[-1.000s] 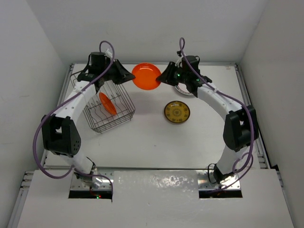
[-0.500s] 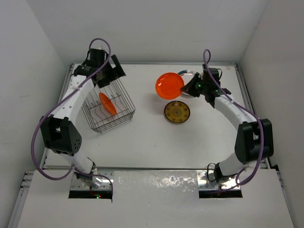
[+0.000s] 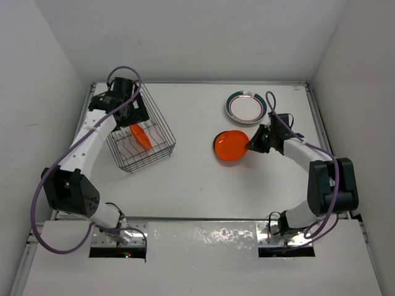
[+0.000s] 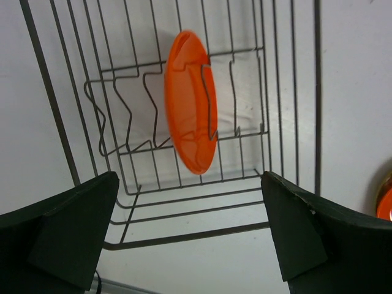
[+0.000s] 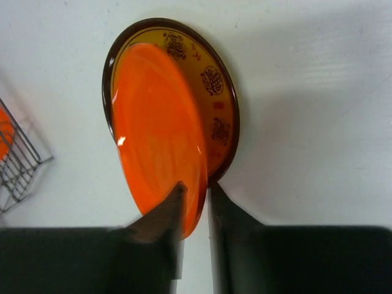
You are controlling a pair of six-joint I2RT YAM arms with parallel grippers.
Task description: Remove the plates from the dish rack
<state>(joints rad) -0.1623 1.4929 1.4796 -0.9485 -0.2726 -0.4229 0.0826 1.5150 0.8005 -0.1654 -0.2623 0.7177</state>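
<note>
The orange-red plate stands below the robot's left gripper, so the gripper next needs to go down into the rack and narrow its wide fingers on both sides of the standing orange-red plate's upper rim (image 3: 135, 131) (image 4: 174, 122).
The black wire dish rack (image 3: 162, 131) stands at the left. One orange-red plate (image 3: 139, 135) stands on edge between its tines (image 4: 191, 110). My left gripper (image 3: 131, 112) hangs over the rack's far end, jaws wide open and empty (image 4: 190, 190). A second orange-red plate (image 3: 230, 145) lies tilted on the yellow patterned plate (image 5: 219, 101) at centre right. My right gripper (image 3: 250, 144) straddles that orange plate's rim (image 5: 159, 141). Its jaws (image 5: 196, 191) are slightly parted, with a sliver of gap beside the rim. A white plate with a teal-and-pink rim (image 3: 245, 107) lies behind.
The rack's near corner (image 5: 15, 159) shows at the left edge of the right wrist view. Raised table edges run along the left, back and right sides. White walls close in the workspace.
My right arm carried the orange plate from the back centre down onto the yellow plate and its jaws loosened. My left gripper opened wide and swung back over the rack.
</note>
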